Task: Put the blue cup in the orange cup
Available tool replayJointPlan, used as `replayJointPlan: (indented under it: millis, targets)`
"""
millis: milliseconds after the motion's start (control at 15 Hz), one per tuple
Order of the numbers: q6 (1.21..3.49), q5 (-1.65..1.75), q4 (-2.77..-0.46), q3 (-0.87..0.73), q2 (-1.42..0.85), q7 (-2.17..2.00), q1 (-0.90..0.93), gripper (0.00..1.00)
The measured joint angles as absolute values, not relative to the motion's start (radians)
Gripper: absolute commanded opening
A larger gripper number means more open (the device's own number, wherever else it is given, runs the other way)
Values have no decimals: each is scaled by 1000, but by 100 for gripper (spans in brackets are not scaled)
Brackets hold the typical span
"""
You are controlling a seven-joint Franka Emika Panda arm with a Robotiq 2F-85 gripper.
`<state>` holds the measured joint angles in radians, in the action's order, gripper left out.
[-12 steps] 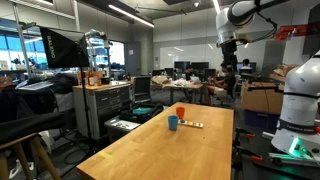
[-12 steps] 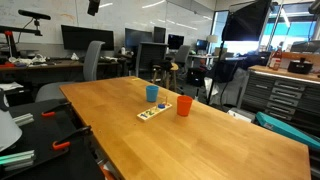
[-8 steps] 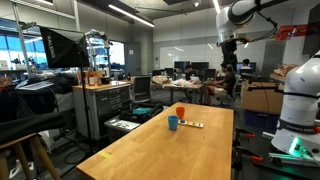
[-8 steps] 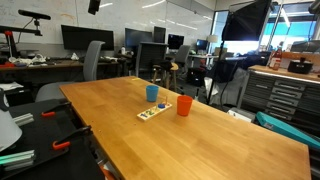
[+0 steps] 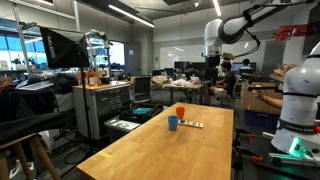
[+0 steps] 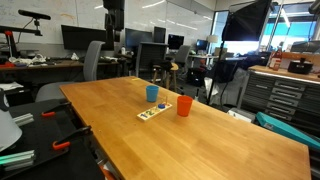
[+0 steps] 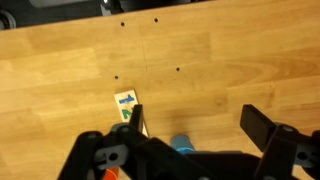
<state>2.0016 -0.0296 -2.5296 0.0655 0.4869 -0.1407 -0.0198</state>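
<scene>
Next, my gripper moves outward and far down onto the blue cup's rim (image 5: 169,117) (image 7: 191,145), on the blue cup's side away from the wooden board, since the blue cup stands upright well below.
The blue cup (image 5: 173,123) and the orange cup (image 5: 180,112) stand upright, close together, on the wooden table in both exterior views; they show again as the blue cup (image 6: 152,93) and the orange cup (image 6: 184,105). My gripper (image 5: 212,64) hangs high above the table, well clear of both cups, and also shows in an exterior view (image 6: 113,40). In the wrist view the gripper (image 7: 198,125) is open and empty, looking down. The blue cup (image 7: 182,144) shows partly behind the gripper body. A sliver of the orange cup (image 7: 112,172) shows at the bottom edge.
A wooden board with coloured marks (image 6: 153,112) lies beside the cups; it also shows in the wrist view (image 7: 127,105) and in an exterior view (image 5: 194,124). The long wooden table (image 6: 200,140) stands among office chairs, desks, monitors and a metal cabinet (image 5: 105,105).
The arm has swung across, bringing the gripper closer over the table; it now shows at the top of the exterior view where it was barely visible. The cups have not moved.
</scene>
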Motion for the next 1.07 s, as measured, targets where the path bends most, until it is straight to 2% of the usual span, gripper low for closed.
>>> replayJointPlan:
  millis: [400,800,1067]
  targets:
    - [2336,14,-2397,139,116,-263,13,100]
    - [2458,170,-2134,86,-246,-414,29,100]
    - [2520,209,-2056,10,-407,-475,92,100]
